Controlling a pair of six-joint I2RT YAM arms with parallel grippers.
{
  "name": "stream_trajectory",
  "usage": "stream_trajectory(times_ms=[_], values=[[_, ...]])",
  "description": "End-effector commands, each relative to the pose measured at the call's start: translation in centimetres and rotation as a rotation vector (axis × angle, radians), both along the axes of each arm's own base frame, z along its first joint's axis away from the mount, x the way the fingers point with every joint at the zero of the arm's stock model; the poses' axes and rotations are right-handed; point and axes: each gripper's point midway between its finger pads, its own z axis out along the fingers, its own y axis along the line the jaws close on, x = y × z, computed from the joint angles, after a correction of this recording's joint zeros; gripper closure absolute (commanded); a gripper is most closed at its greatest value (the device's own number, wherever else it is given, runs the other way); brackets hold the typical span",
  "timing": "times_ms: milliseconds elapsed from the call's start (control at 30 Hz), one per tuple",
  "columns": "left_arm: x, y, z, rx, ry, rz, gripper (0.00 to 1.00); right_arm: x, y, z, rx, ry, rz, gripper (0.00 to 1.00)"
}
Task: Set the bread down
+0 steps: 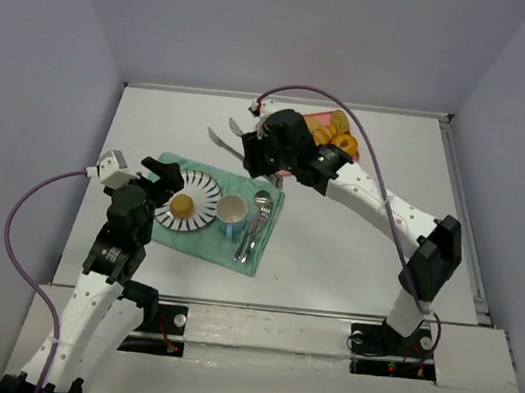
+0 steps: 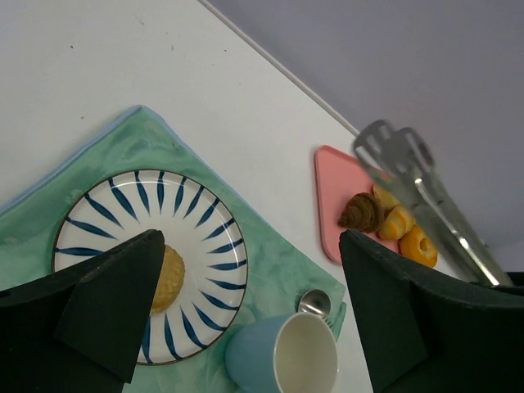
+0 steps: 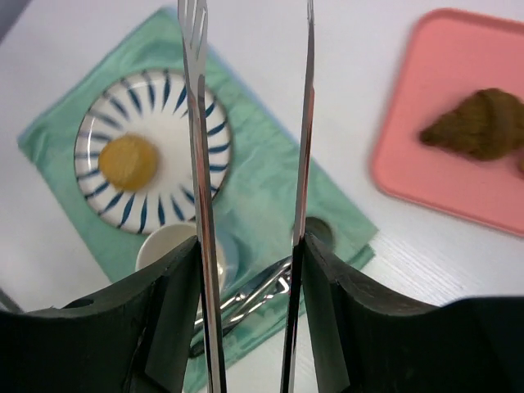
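The wedge pastry (image 3: 481, 124) is below and to the right in the wrist view, so my right gripper should next turn that way and lower the empty tongs around it.
The round golden bun (image 1: 182, 206) lies on the blue-striped plate (image 1: 207, 191); it also shows in the left wrist view (image 2: 168, 278) and the right wrist view (image 3: 131, 161). The dark brown wedge pastry (image 3: 481, 124) lies on the pink tray (image 3: 409, 168), also seen in the left wrist view (image 2: 360, 211). My right gripper (image 3: 250, 246) is shut on metal tongs (image 3: 196, 147); the tong arms stand apart with nothing between them, above the mat left of the tray. My left gripper (image 2: 250, 246) is open and empty, just left of the plate in the top view (image 1: 172, 180).
A green placemat (image 1: 262, 243) holds the plate, a blue cup (image 1: 232, 214), and a spoon and fork (image 1: 258, 220). The pink tray (image 1: 295, 174) at the back also holds a pale croissant (image 2: 395, 221) and an orange donut (image 2: 418, 246). Grey walls enclose the table.
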Motion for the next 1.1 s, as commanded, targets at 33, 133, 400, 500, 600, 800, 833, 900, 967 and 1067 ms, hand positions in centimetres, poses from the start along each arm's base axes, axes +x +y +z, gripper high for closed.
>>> stream_trajectory(times_ms=[33,133,400,500,600,800,833,900,967,1067], values=[[0.1,0.2,2.1,-0.018,-0.057,0.014,0.01,5.3,-8.9,3.2,0.203,-0.002,-0.479,0.44],[0.1,0.3,2.1,-0.021,-0.060,0.019,0.01,5.7,-12.2,0.9,0.200,0.004,-0.694,0.42],[0.4,0.1,1.7,-0.018,-0.043,0.014,0.01,7.1,-11.2,-2.1,0.247,0.074,-0.803,0.38],[0.4,0.1,1.6,-0.018,-0.041,0.014,0.01,7.6,-10.8,-2.7,0.283,0.097,-0.843,0.37],[0.4,0.0,1.6,-0.020,-0.043,0.012,0.01,7.8,-10.7,-3.7,0.285,0.113,-0.866,0.36],[0.4,-0.1,1.6,-0.020,-0.044,0.006,0.01,8.5,-9.4,-5.7,0.260,0.150,-0.849,0.35],[0.4,-0.1,1.7,-0.022,-0.045,0.002,0.01,8.5,-9.4,-5.8,0.258,0.152,-0.850,0.35],[0.4,-0.1,1.8,-0.024,-0.050,0.002,0.01,8.8,-9.1,-6.1,0.255,0.154,-0.852,0.34],[0.3,-0.1,1.8,-0.023,-0.051,0.002,0.01,9.2,-9.2,-6.4,0.256,0.162,-0.853,0.34],[0.3,-0.1,1.8,-0.024,-0.054,0.000,0.01,9.6,-9.2,-7.3,0.249,0.183,-0.860,0.34]])
